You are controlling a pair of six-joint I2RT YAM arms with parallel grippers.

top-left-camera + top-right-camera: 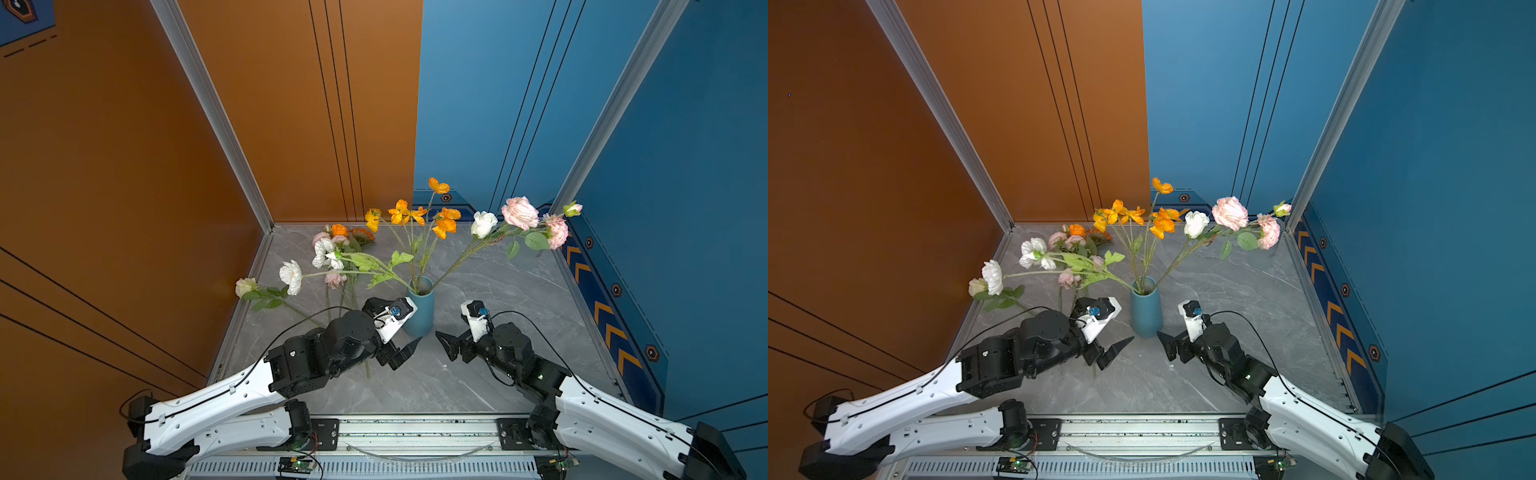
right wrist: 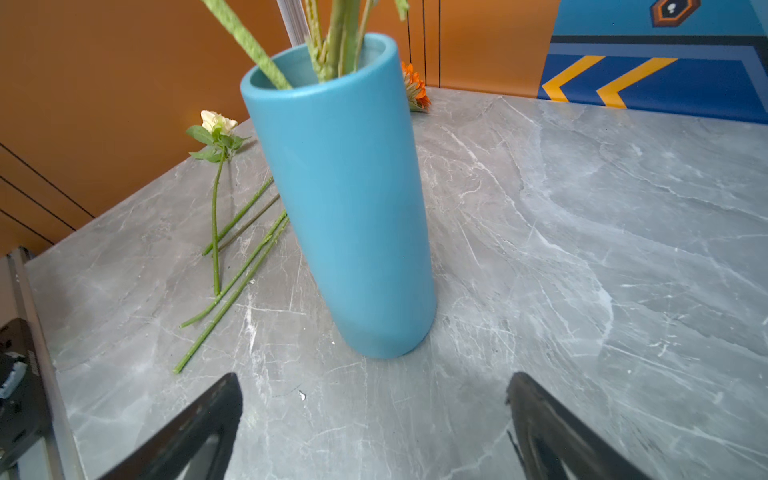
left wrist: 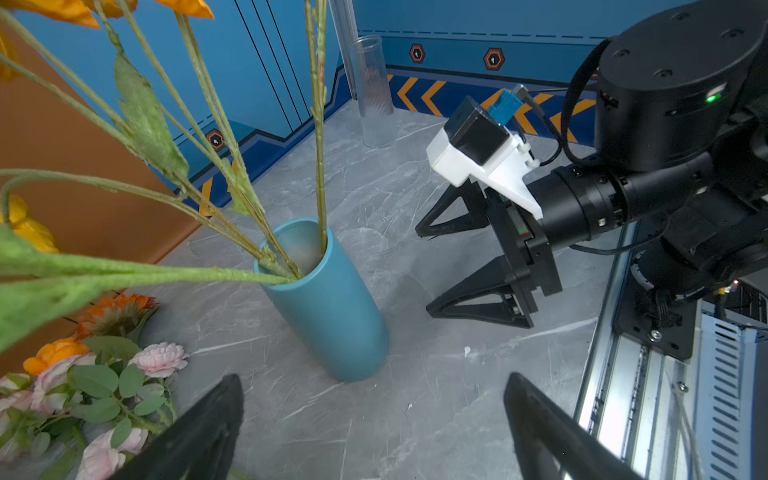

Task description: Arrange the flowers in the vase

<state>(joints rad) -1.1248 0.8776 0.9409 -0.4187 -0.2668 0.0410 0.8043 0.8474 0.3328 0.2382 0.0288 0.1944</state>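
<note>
The vase's upper body (image 1: 424,301) (image 2: 329,112) lies outward of and above my right gripper. The gripper raises its open fingers outward next and closes them around it below the vase's rim.
A teal vase (image 1: 420,311) (image 1: 1146,311) (image 3: 328,307) (image 2: 345,208) stands mid-table. It holds yellow-orange flowers (image 1: 415,216), a pink and white spray (image 1: 519,214) leaning right, and a white spray (image 1: 291,276) leaning left. More pink flowers (image 1: 334,241) (image 3: 158,359), an orange daisy head (image 1: 361,235) (image 2: 415,89) and a cream bud (image 1: 245,286) (image 2: 216,120) lie on the table to the vase's left, their stems (image 2: 232,266) reaching toward the front. My left gripper (image 1: 407,352) (image 1: 1115,353) (image 3: 374,386) is open and empty at the vase's front left. My right gripper (image 1: 444,346) (image 1: 1165,345) (image 3: 424,272) (image 2: 374,376) is open and empty at its front right.
A clear ribbed glass cylinder (image 3: 372,91) stands near the back right corner. Orange and blue walls close in the grey marble table (image 1: 498,291) on three sides. The metal rail (image 1: 415,428) carrying both arm bases runs along the front edge.
</note>
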